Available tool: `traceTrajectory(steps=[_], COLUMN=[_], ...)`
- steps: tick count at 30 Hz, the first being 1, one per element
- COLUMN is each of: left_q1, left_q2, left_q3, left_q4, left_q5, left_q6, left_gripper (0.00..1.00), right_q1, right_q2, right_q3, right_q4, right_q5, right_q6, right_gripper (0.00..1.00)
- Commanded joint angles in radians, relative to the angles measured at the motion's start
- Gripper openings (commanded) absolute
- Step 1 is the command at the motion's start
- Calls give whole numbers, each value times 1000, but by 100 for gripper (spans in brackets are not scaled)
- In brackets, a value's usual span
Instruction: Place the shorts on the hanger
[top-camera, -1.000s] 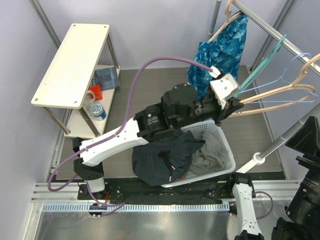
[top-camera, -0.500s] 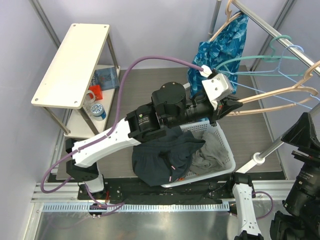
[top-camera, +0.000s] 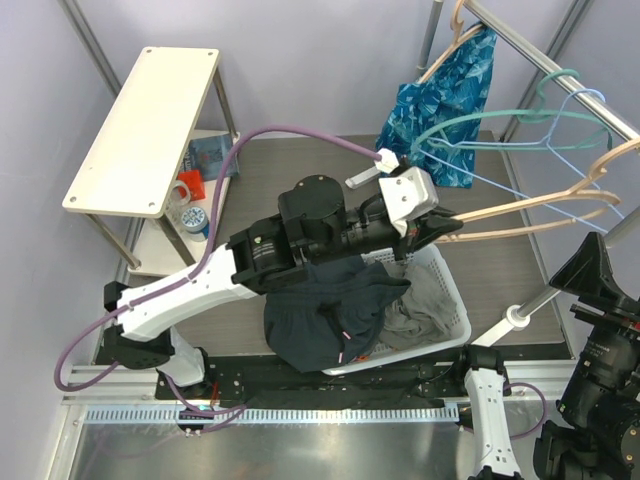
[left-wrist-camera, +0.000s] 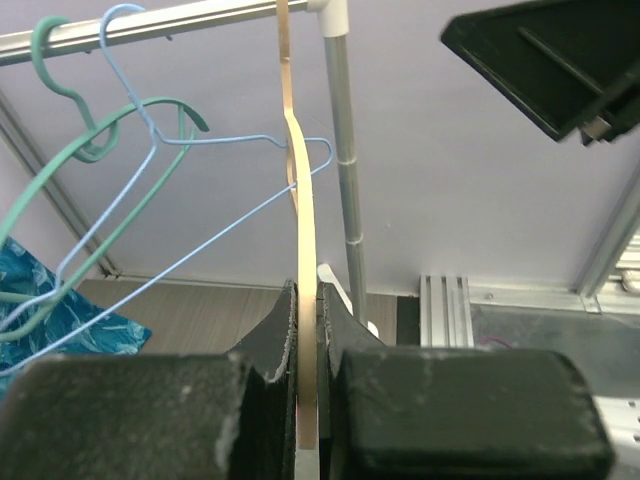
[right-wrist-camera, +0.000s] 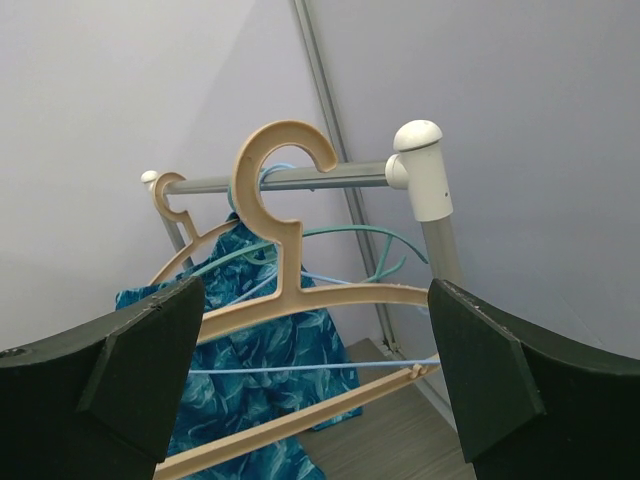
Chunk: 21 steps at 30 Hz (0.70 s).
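Note:
My left gripper is holding the end of the hanger's arm. My right gripper needs to swing outward and to the left in the top view and close on the hanger's neck.
The dark navy shorts lie draped over the near-left rim of the white basket. The beige hanger is held up by my left gripper, its hook off the rail at the right. My left gripper is shut on the hanger's left arm end; in the left wrist view the beige bar runs up between the two pads. In the right wrist view the hanger hangs in front of my right gripper, which is open and empty, its jaws wide apart, low at the right near the rail post.
A teal hanger and a thin pale-blue wire hanger hang on the same rail. A blue leaf-patterned garment hangs on another beige hanger. A grey cloth lies in the basket. A shelf unit stands at the left.
My left arm has pulled back to the left and toward me with the beige hanger's arm in its grip. The teal and pale-blue hangers have swung round on the rail.

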Motion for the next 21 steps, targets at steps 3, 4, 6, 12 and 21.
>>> traceTrajectory(steps=[3, 4, 6, 12, 21], left_q1=[-6, -6, -4, -4, -4], left_q2=[-113, -119, -124, -136, -207], left_q3=[-102, -109, -117, -141, -376], left_q4=[85, 96, 105, 27, 46], left_q5=[85, 77, 59, 54, 151], left_q6=[49, 51, 62, 89, 89], left_gripper=[0, 0, 0, 0, 0], right_q1=[5, 5, 5, 8, 13], right_q2=[-7, -7, -8, -8, -19], right_q3=[-24, -28, -32, -35, -61], right_q4=[32, 32, 30, 30, 20], right_q5=[-22, -23, -25, -14, -53], right_q6=[-14, -14, -17, -36, -33], right_gripper=[99, 99, 98, 99, 99])
